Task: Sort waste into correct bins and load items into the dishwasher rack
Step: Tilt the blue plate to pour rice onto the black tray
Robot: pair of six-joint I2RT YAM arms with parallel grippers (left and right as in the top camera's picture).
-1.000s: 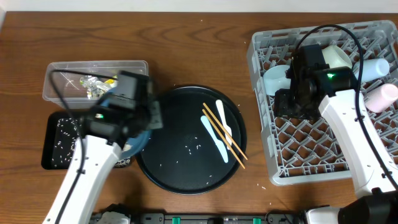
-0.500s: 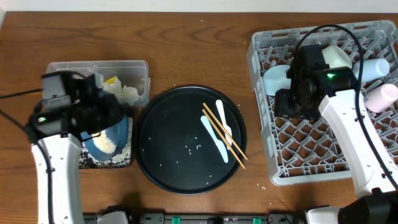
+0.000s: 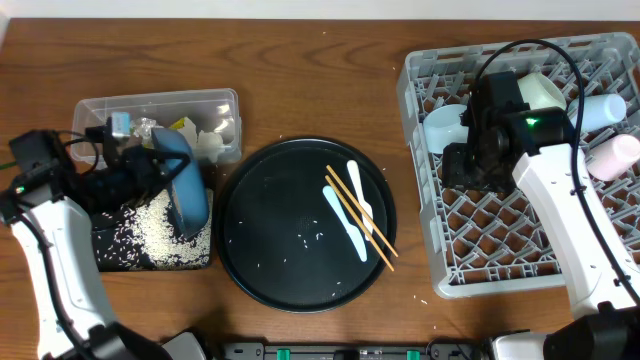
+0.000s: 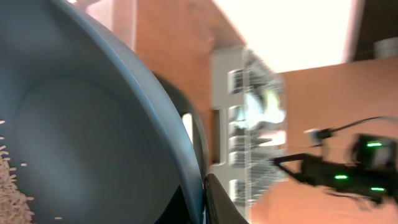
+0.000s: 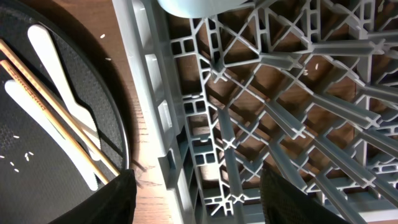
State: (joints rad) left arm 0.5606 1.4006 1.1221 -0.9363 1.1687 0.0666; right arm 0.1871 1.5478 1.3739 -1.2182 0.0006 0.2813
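The bowl still has a few grains inside, so next my left gripper should keep it tipped over the rectangular black tray until they slide out; it's too early to level the bowl onto the round tray.
My left gripper [image 3: 160,172] is shut on the rim of the dark-blue bowl [image 3: 185,185], which is tipped on edge over the shallow black tray [image 3: 115,255]. White rice [image 3: 160,232] lies heaped in that tray. In the left wrist view the bowl [image 4: 81,124] fills the left part of the frame with a few grains left inside, and my finger [image 4: 221,202] pinches its rim. My right gripper [image 3: 478,168] is open and empty above the left edge of the grey dishwasher rack [image 3: 500,270], also in the right wrist view [image 5: 249,137]. Chopsticks [image 3: 360,218] and white spoons [image 3: 345,222] lie on the round black tray [image 3: 270,270].
The clear tub [image 3: 100,110] behind the black tray holds wrappers and tissue. Cups and a pale bowl [image 3: 445,125] stand in the rack's far part. A few rice grains [image 3: 310,238] lie on the round tray.
My left arm swung left from the round tray with the blue bowl, then tipped it on edge. Rice has poured into the shallow black tray. The right arm has not moved.
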